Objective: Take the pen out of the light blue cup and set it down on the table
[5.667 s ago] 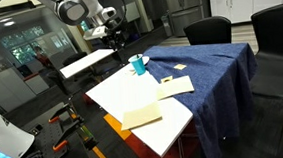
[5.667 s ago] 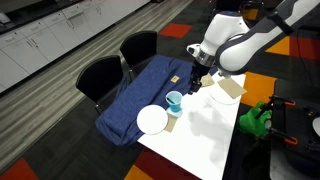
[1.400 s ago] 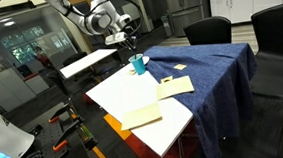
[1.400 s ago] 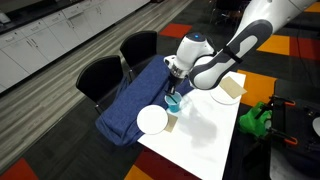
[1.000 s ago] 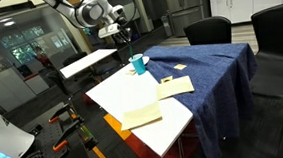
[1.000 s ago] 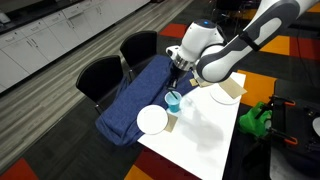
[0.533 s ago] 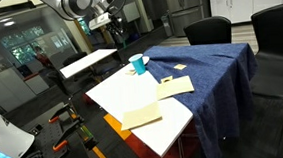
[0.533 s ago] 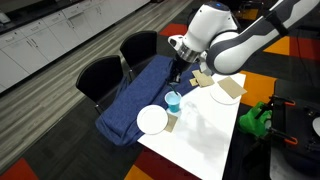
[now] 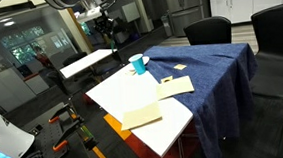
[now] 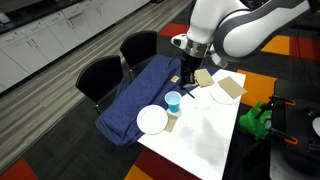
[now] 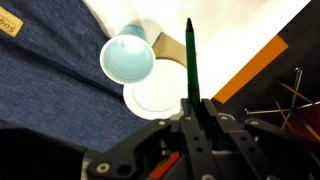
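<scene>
My gripper carries the pen (image 10: 184, 83) down onto the bare white table beside the light blue cup next, because that part is clear of plate and papers.
The light blue cup (image 11: 128, 58) stands empty, upright by the edge of the dark blue cloth (image 11: 50, 90); both exterior views show the cup (image 9: 137, 63) (image 10: 174, 100) too. My gripper (image 11: 194, 103) is shut on the pen (image 11: 190, 55), a thin dark green stick pointing straight out from the jaws. In an exterior view the gripper (image 10: 186, 70) hangs well above and beyond the cup, with the pen (image 10: 184, 83) below it. It is also high up in an exterior view, where the gripper (image 9: 104, 28) is off the far side of the table (image 9: 122, 90).
A white plate (image 10: 152, 120) lies beside the cup. Tan paper sheets (image 9: 175, 86) (image 9: 141, 115) lie on the white top. Two black chairs (image 10: 100, 75) (image 10: 138, 46) stand along the cloth side. A smaller white table (image 9: 85, 63) stands behind. Green gear (image 10: 258, 120) sits on the floor.
My gripper has closed on the pen, risen with it and drawn away from the cup. The cup has stayed where it was.
</scene>
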Robot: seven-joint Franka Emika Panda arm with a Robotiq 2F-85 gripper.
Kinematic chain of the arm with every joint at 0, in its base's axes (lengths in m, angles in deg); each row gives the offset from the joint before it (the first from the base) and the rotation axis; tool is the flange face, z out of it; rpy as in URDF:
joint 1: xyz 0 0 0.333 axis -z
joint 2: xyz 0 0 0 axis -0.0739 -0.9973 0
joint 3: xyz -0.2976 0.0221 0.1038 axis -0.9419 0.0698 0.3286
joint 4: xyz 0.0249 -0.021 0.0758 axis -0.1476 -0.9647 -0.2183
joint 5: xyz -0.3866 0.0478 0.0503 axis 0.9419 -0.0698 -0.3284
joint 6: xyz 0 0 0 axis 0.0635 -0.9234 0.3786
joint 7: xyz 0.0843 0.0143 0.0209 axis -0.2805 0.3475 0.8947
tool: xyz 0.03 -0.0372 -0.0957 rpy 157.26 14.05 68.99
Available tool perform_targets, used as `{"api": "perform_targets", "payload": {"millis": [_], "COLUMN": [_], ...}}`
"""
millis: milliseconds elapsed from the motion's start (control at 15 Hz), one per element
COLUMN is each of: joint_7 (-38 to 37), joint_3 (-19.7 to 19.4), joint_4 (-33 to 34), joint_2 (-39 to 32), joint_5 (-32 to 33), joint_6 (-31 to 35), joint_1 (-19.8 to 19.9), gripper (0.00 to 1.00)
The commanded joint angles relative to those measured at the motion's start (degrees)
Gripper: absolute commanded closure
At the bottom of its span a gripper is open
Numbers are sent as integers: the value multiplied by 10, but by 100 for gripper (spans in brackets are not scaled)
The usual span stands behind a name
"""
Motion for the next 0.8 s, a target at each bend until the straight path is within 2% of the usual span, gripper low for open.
{"api": "perform_targets", "payload": {"millis": [0, 333, 733], "joint_7": [45, 60, 56], "joint_3": [-29, -56, -65], "joint_4": [-6, -9, -18], "joint_2": [29, 17, -10], "joint_5": [-22, 4, 38], "joint_6": [-92, -159, -146], "joint_1": [-25, -58, -88], "gripper": [96, 96, 96]}}
